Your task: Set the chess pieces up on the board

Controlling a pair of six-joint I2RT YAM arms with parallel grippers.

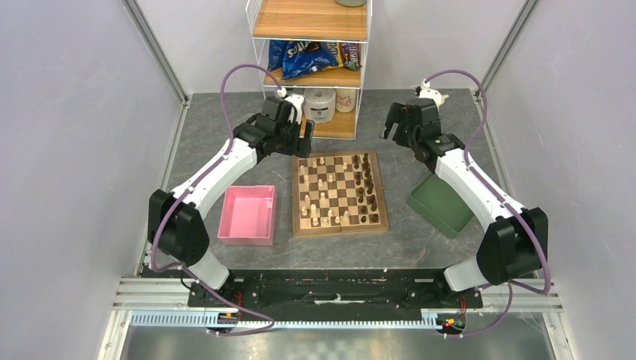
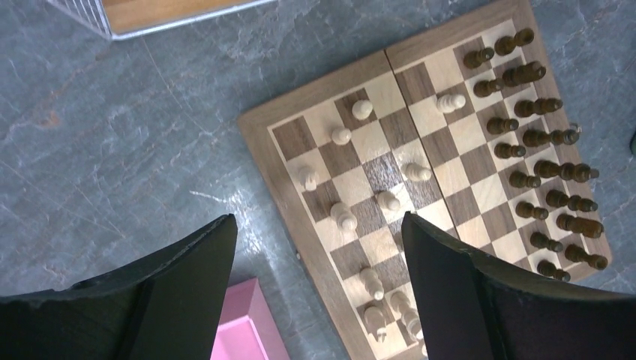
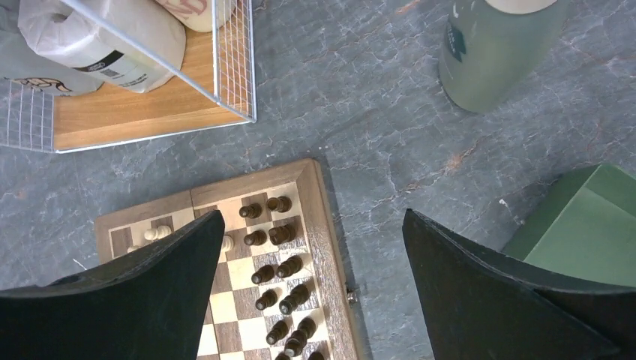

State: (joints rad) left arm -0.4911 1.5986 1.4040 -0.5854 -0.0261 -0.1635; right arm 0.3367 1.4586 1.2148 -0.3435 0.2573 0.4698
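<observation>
The cream-white piece (image 1: 322,200) in the pink-tray half of the board is standing off the edge columns, so my left gripper should move down and back onto that piece next.
The board (image 1: 339,228) lies mid-table between the two arms. Dark chess pieces (image 1: 367,191) stand in two columns along its right side. Cream-white chess pieces (image 1: 315,196) are scattered over its left half. My left gripper (image 1: 306,139) hovers open and empty above the board's far left corner. In the left wrist view my gripper (image 2: 319,225) looks down on the board (image 2: 277,180), white pieces (image 2: 344,218) and dark pieces (image 2: 545,169). My right gripper (image 1: 391,129) hovers open and empty beyond the far right corner. The right wrist view shows it (image 3: 313,217) over the board's border (image 3: 324,225) and dark pieces (image 3: 289,266).
A pink tray (image 1: 245,240) sits left of the board and shows in the left wrist view (image 2: 240,330). A green tray (image 1: 420,202) sits to the right and shows in the right wrist view (image 3: 592,225). A wire shelf (image 1: 311,75) with snack bags and containers stands behind. A pale green bottle (image 3: 495,52) stands nearby.
</observation>
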